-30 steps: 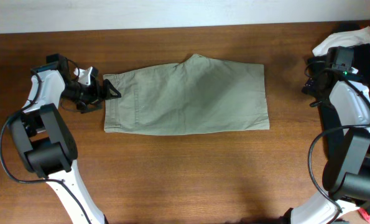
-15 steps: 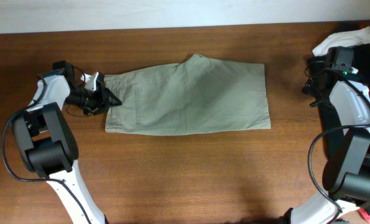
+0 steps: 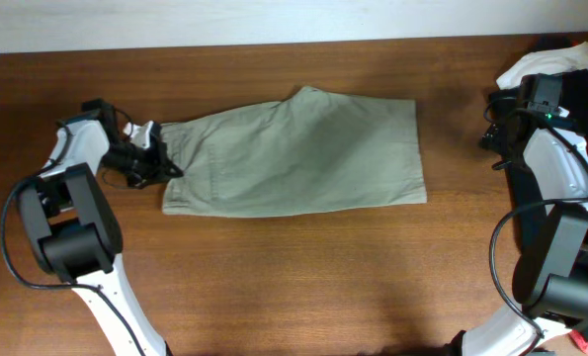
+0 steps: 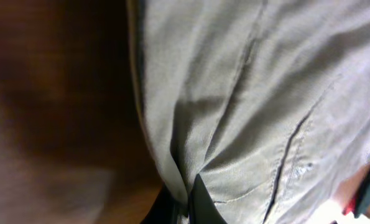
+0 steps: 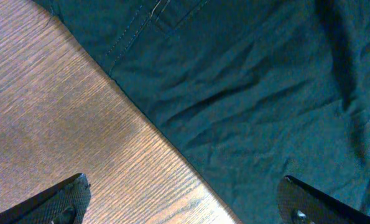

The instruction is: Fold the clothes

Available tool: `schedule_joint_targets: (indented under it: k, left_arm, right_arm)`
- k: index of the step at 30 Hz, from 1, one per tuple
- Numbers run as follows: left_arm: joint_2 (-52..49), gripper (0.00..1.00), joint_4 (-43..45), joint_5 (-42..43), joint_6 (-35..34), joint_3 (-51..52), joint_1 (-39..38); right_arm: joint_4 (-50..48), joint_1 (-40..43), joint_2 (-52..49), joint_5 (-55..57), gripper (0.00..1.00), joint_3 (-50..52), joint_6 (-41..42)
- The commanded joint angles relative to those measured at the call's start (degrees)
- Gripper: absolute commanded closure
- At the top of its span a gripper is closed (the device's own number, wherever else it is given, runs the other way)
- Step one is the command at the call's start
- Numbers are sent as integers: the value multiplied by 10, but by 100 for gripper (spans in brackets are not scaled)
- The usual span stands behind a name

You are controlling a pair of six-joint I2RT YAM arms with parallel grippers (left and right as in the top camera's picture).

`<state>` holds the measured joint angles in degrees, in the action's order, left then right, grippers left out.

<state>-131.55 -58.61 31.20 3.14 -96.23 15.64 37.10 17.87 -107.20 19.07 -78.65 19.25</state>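
The left gripper will take the pinched cloth to the right in the overhead view and let go of it on the shorts' opposite end [image 3: 404, 133], because the shorts lie stretched long.
The clothes are a pale khaki pair of shorts [image 3: 303, 153] lying flat across the middle of the table, waistband end to the left. My left gripper [image 3: 163, 160] is at that left edge, shut on a pinch of the waistband cloth. In the left wrist view the khaki cloth [image 4: 247, 93] fills the right part of the frame, with dark wood at the left, and gathers into a fold between the dark fingertips [image 4: 200, 202] at the bottom. My right gripper [image 3: 493, 124] stays at the far right, open and holding nothing, its fingers [image 5: 60, 199] wide apart over the table's wood and a dark garment.
A dark navy garment [image 5: 253, 81] and a white cloth [image 3: 531, 64] are piled at the table's far right edge, under the right arm. Bare brown wood [image 3: 294, 277] runs in front of the shorts. The back wall edge [image 3: 274, 30] lies just behind them.
My left gripper moved in to the waistband edge and went from open to shut on it. The cloth there has bunched and shifted slightly left. The right arm has not moved.
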Motion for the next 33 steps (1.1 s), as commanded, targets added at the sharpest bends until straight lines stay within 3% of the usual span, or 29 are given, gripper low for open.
schedule_joint_targets:
  k: [1,10,17,25,33]
  left_arm:
    - [-28,99,-47,-127,-25,-53,56]
    - [40,99,-251,-207,-45,-311,64]
    - [112,99,-335,-264,-75,-452,31]
    - [134,100,-352,-260,-76,-472,-24]
    - [132,99,-327,-246,-76,-471,-142]
  right_arm:
    - [0,2,6,9,1,-9,3]
    - [0,2,6,9,1,-9,3]
    - [0,2,6,9,1,-9,3]
    - [0,2,6,9,1,-9,3]
    - [0,2,6,9,1,-9,3]
